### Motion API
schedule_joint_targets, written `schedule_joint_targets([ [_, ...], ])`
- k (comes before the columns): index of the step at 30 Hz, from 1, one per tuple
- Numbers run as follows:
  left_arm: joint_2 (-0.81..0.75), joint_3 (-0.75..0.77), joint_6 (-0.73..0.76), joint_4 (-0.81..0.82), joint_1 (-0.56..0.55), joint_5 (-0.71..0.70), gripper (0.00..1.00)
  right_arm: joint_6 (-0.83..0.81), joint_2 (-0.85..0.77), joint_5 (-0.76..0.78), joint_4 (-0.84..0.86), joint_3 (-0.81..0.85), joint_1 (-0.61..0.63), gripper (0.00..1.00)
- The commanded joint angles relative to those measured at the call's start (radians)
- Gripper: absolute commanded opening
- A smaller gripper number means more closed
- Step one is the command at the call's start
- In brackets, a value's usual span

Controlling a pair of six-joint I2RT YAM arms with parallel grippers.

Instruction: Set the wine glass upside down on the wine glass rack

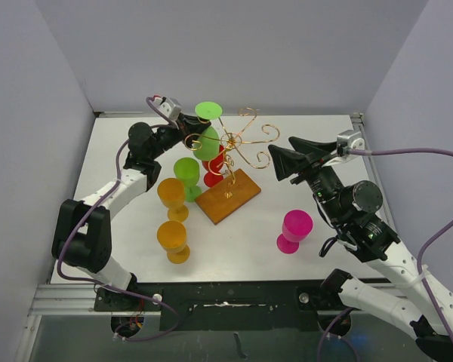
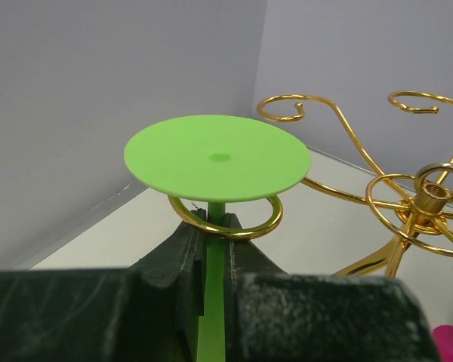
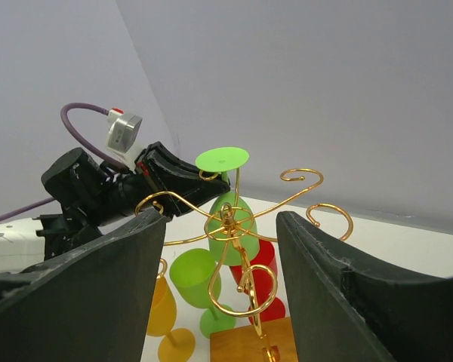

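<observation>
Next, my left gripper shifts slightly away from the rack's center and opens around the stem, since the round foot (image 2: 217, 157) already sits over the gold spiral.
A green wine glass (image 1: 206, 139) hangs upside down, its round foot (image 2: 217, 157) held just above a gold spiral arm (image 2: 234, 226) of the wine glass rack (image 1: 238, 143), which stands on a brown wooden base (image 1: 228, 195). My left gripper (image 2: 214, 226) is shut on the green stem just under the spiral. The glass also shows in the right wrist view (image 3: 230, 219). My right gripper (image 3: 220, 249) is open and empty to the right of the rack, facing it.
A second green glass (image 1: 186, 175), two orange glasses (image 1: 171, 194) (image 1: 173, 240) and a red glass (image 1: 215, 167) stand left of and behind the base. A pink glass (image 1: 294, 229) stands at the front right. Grey walls enclose the table.
</observation>
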Motion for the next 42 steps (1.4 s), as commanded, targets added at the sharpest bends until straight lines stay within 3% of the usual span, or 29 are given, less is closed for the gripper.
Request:
schedule_joint_targets([
  [1,-0.058,-0.008,0.003,0.120,0.001,-0.094,0.00,0.009,-0.023,-0.011,0.042,0.003,0.009,0.61],
  [15,-0.097,-0.049,0.018,0.146,0.003,-0.140,0.00,0.010,-0.022,-0.012,0.029,0.005,0.008,0.61],
  [26,-0.181,-0.134,0.029,0.091,0.005,-0.097,0.00,0.023,-0.041,-0.001,-0.015,-0.014,0.009,0.61],
  [42,-0.244,-0.175,0.059,-0.049,0.005,-0.211,0.33,0.076,-0.056,0.024,-0.141,-0.026,0.010,0.62],
])
